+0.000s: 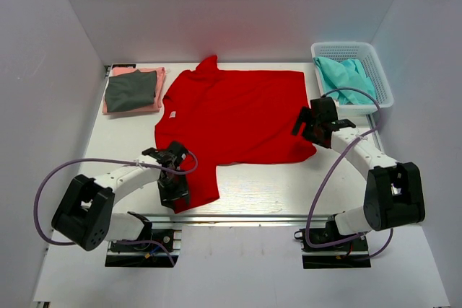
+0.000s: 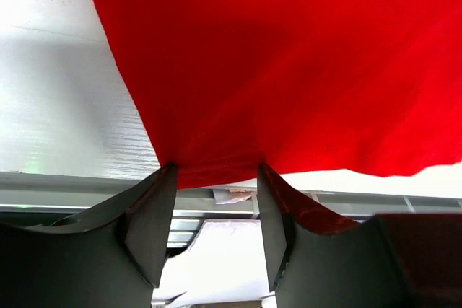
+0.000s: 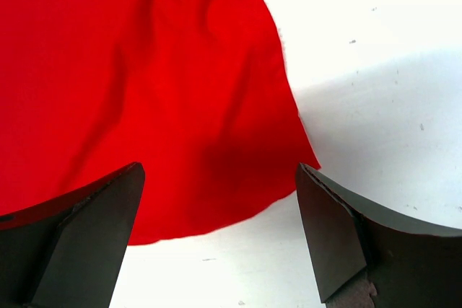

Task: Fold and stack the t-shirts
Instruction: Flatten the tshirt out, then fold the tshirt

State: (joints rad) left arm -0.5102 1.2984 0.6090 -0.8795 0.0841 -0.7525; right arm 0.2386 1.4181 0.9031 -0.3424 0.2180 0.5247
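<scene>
The red shirt's near corner on the basket side is below and back, so my right gripper should next lower its open fingers and pull them back.
A bright red t-shirt lies spread flat on the white table. My left gripper is open over the shirt's near-left sleeve by the table's front edge. In the left wrist view the red hem lies just at the tips of the gripper, and nothing is held between them. My right gripper is wide open just above the shirt's near-right corner, and in the right wrist view the gripper straddles that corner. A folded dark grey t-shirt lies on a folded salmon pink one at the back left.
A white lattice basket holding teal cloth stands at the back right. The metal rail of the table's front edge lies just beyond my left fingers. White walls enclose the table on three sides.
</scene>
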